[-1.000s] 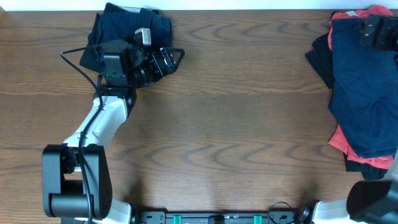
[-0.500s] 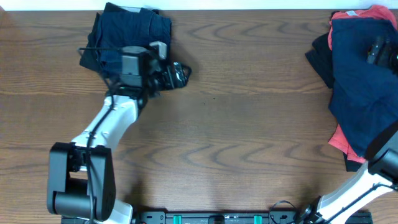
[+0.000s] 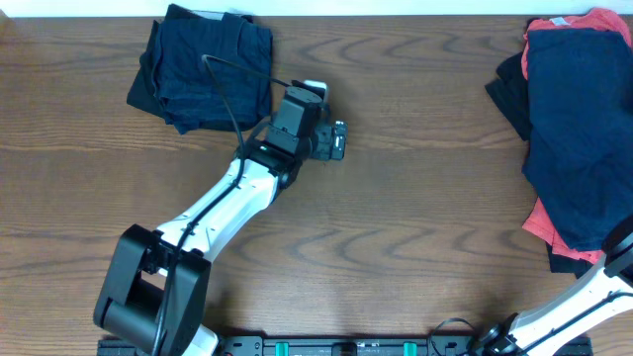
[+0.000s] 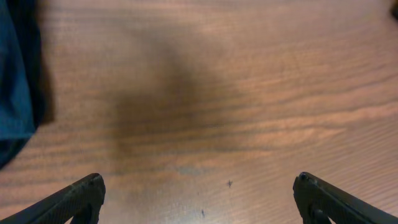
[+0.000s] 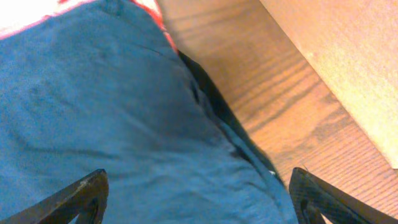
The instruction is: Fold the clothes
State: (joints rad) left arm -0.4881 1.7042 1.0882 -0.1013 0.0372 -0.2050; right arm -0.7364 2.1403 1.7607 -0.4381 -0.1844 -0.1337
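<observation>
The navy garment's hem [image 5: 229,157] beside the bare part of the wood lies uncovered below the right gripper's open fingers, so the robot will lower that gripper onto it next.
A folded stack of navy clothes [image 3: 203,64] lies at the table's back left; its edge shows in the left wrist view [image 4: 15,81]. My left gripper [image 3: 338,140] hovers over bare wood to the right of that stack, open and empty [image 4: 199,199]. At the far right lies a heap: a large navy garment [image 3: 579,138] on top, a coral-red one [image 3: 539,222] beneath, a black one [image 3: 509,94] at its left. My right gripper [image 5: 199,196] hangs open above the navy garment [image 5: 112,112], holding nothing. The black garment [image 5: 211,99] peeks out beside it.
Brown wooden table [image 3: 415,218] stretches between the two piles. A pale tan surface [image 5: 348,68] borders the table in the right wrist view. The right arm's white link [image 3: 584,297] enters at the bottom right corner.
My left arm swung right, off the folded navy stack to over bare table. The right gripper left the overhead view past the right edge, and its jaws narrowed slightly.
</observation>
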